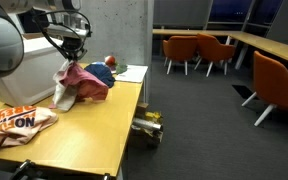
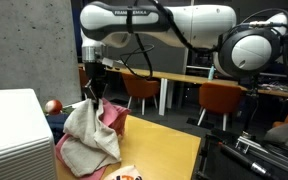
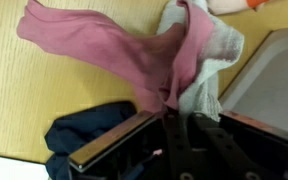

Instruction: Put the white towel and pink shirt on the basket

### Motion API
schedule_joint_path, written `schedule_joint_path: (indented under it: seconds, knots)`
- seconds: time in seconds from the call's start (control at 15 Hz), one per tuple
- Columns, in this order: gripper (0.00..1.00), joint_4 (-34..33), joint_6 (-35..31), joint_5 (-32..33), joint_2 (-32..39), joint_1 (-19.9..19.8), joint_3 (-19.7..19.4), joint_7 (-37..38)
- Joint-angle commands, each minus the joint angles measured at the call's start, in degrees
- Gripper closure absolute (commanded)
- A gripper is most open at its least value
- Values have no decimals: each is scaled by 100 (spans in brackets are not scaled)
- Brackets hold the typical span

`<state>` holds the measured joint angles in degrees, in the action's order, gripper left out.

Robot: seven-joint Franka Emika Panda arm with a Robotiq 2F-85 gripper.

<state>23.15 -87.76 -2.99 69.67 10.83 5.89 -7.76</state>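
Note:
I should lift my gripper and move it over the top of the white ribbed basket to let go of the pink shirt (image 1: 86,80), because the cloth hangs below the basket's rim.
My gripper (image 1: 72,52) (image 2: 92,95) is shut on a pink shirt (image 1: 86,80) and a white towel (image 1: 62,96), and holds both bunched together so they hang down to the wooden table (image 1: 94,125). In the wrist view the pink shirt (image 3: 104,50) spreads to the left and the white towel (image 3: 212,70) hangs to the right, both pinched at the fingertips (image 3: 174,110). In an exterior view the towel (image 2: 84,135) drapes in front of the shirt (image 2: 111,118). The white ribbed basket (image 2: 14,135) (image 1: 9,88) stands right beside the hanging cloth.
A dark blue garment (image 1: 102,71) (image 3: 84,135) with a red object lies on the table behind the cloth. An orange and white shirt (image 1: 19,122) lies at the table's near end. A white sheet (image 1: 132,73) lies at the far corner. Orange chairs (image 1: 279,85) stand across the floor.

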Motion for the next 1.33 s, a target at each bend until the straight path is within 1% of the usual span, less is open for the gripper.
schedule_joint_path:
  seconds: [0.0,0.13,0.27,0.4,0.6,0.93,1.13,1.27]
  knots:
    - [98,47,343,-79,-558,271,180,-187]
    - [98,81,475,-56,-787,513,236,-263]
    - [98,100,588,23,-961,727,197,-272]
    - [98,91,664,93,-1117,866,141,-253]
    - [98,13,484,225,-1267,980,56,-279]
    - [98,-27,-100,333,-1392,1016,-39,-292]
    - [98,-26,-744,373,-1359,1041,-68,-282]
    - [98,-18,-1299,321,-1324,1031,-22,-263]
